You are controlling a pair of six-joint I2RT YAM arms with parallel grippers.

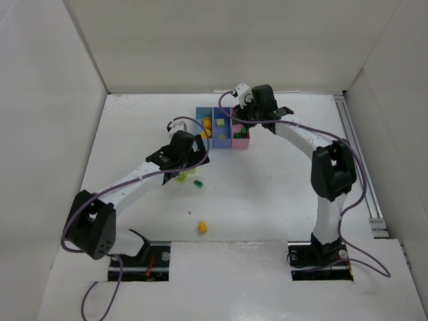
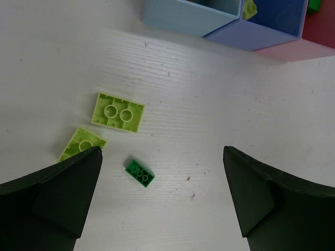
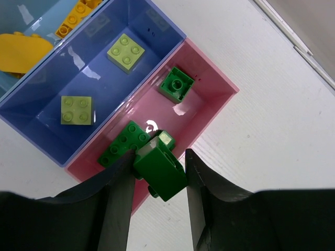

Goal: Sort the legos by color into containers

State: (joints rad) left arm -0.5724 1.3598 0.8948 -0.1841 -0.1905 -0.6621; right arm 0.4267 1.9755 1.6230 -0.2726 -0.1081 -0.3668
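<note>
The small dark green lego (image 1: 198,184) (image 2: 140,173) still lies unsorted on the tabletop, so my left gripper will next bring its open fingers down and back around it.
The containers stand in a row: light blue (image 3: 36,21), periwinkle (image 3: 104,78) and pink (image 3: 207,107). My right gripper (image 3: 157,167) hangs over the pink bin, shut on a dark green lego (image 3: 161,170). Below it in the pink bin lie a flat green plate (image 3: 120,146) and a small green brick (image 3: 176,83). Two lime bricks (image 3: 126,52) sit in the periwinkle bin, and yellow-orange pieces (image 3: 78,13) in the light blue one. My left gripper (image 2: 162,157) is open above the table. A small dark green lego (image 2: 140,172) lies between its fingers, two lime legos (image 2: 118,113) just beyond.
A yellow-orange lego (image 1: 202,227) lies alone on the white table nearer the arm bases. White walls close in the table on the left, back and right. A rail (image 1: 358,160) runs along the right edge.
</note>
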